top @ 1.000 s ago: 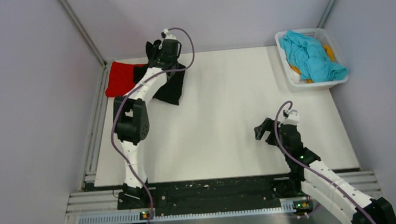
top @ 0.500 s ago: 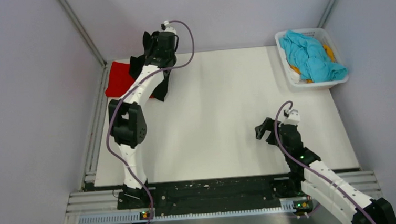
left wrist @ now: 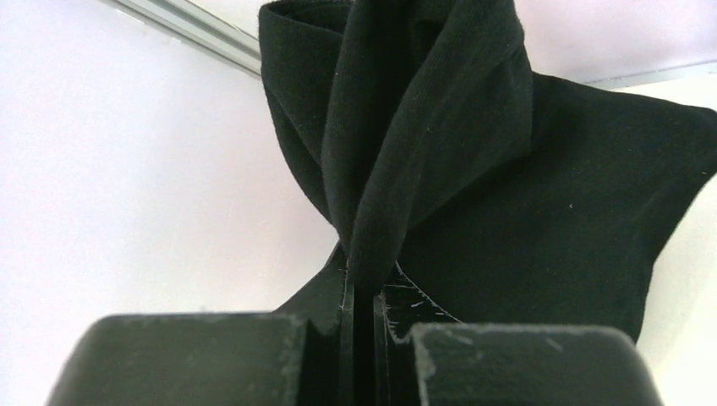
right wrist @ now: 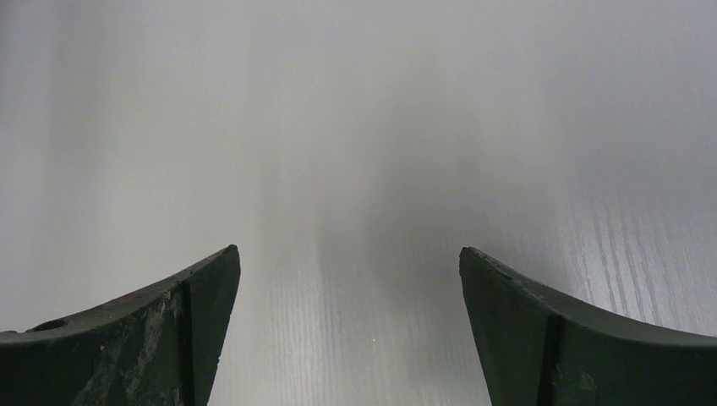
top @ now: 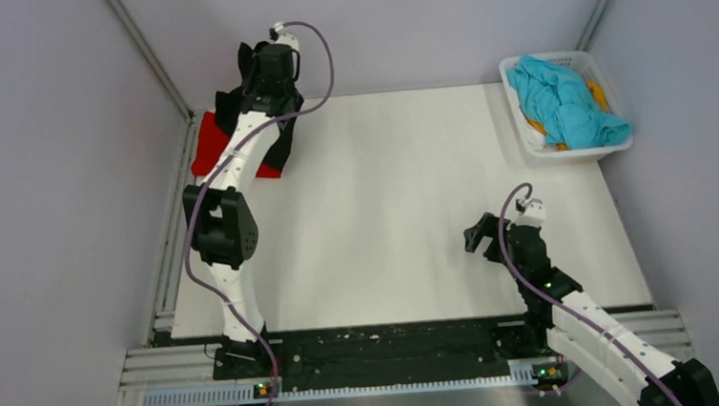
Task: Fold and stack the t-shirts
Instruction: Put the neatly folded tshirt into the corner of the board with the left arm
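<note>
My left gripper lowers the black t-shirt to the left in the top view next, over red cloth still lying bare by the side.
My left gripper is shut on a black t-shirt and holds it up at the table's far left corner. The shirt hangs over a folded red t-shirt lying there. In the left wrist view the black cloth is pinched between my closed fingers and bunches above them. My right gripper is open and empty, low over the bare table at the near right. In the right wrist view only white table shows between its fingertips.
A white basket at the far right corner holds a crumpled teal t-shirt with orange cloth under it. Grey walls and metal frame posts close in the back and sides.
My left gripper has lifted the black t-shirt and shifted it a little left, further over the red shirt. The right arm has not moved.
</note>
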